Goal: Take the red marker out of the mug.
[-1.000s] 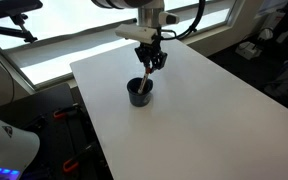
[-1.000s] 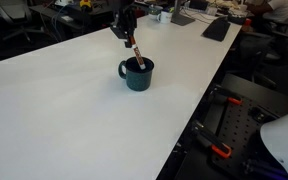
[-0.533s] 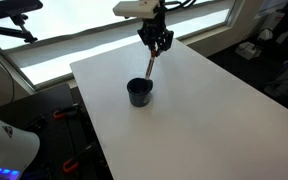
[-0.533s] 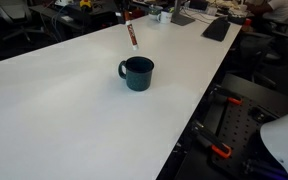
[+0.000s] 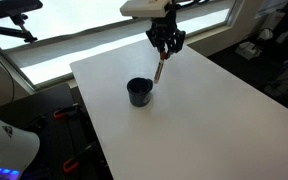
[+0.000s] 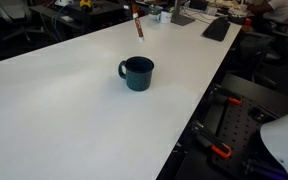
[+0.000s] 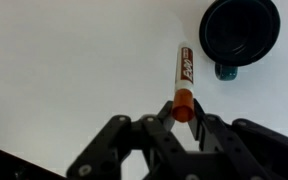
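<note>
The red marker is already hanging clear of the mug, so I need to lower my gripper toward the bare tabletop beside the mug and let go of the red end.
My gripper is shut on the red marker, which hangs below the fingers in the air, clear of the mug. The dark mug stands upright on the white table, below and to one side of the marker. In an exterior view only the marker's lower part shows at the top edge, above the mug. In the wrist view the fingers clamp the marker's red end, and the mug sits at the top right, seen from above and empty.
The white table has its edges near a window ledge behind and dark floor at the sides. Office desks, chairs and clutter stand beyond the table's far edge. Red-handled tools are fixed to a black stand beside the table.
The gripper has lifted the marker up out of the mug and carried it sideways, away from the mug. The mug has stayed in place.
</note>
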Available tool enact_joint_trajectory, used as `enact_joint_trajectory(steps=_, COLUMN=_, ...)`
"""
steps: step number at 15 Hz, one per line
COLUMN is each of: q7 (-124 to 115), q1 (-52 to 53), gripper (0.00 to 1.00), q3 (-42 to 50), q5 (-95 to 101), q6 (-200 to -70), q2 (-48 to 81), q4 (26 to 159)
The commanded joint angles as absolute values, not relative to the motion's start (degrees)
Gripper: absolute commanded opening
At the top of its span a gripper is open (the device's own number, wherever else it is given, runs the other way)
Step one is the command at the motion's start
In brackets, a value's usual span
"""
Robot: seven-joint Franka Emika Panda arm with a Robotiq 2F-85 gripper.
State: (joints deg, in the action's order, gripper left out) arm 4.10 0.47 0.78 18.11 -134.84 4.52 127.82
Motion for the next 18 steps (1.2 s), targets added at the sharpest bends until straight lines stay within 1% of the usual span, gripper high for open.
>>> enact_joint_trajectory(steps=1, q7=5.12, q1=-1.01, gripper=0.05, q3=2.29, q5=19.93, q6=-134.08, q2=6.97, q4=124.55)
enact_joint_trajectory(steps=8, q7=7.27, q1=-3.35, gripper=0.05, q3=4.53, q5=19.04, q6=-132.97, q2=13.79, q4=119.05)
enact_joint_trajectory(steps=18, q7=9.27, q1=-4.72, gripper=0.05, q3=4.80, q5=18.01, q6=-130.94, q2=23.46, q4=115.18)
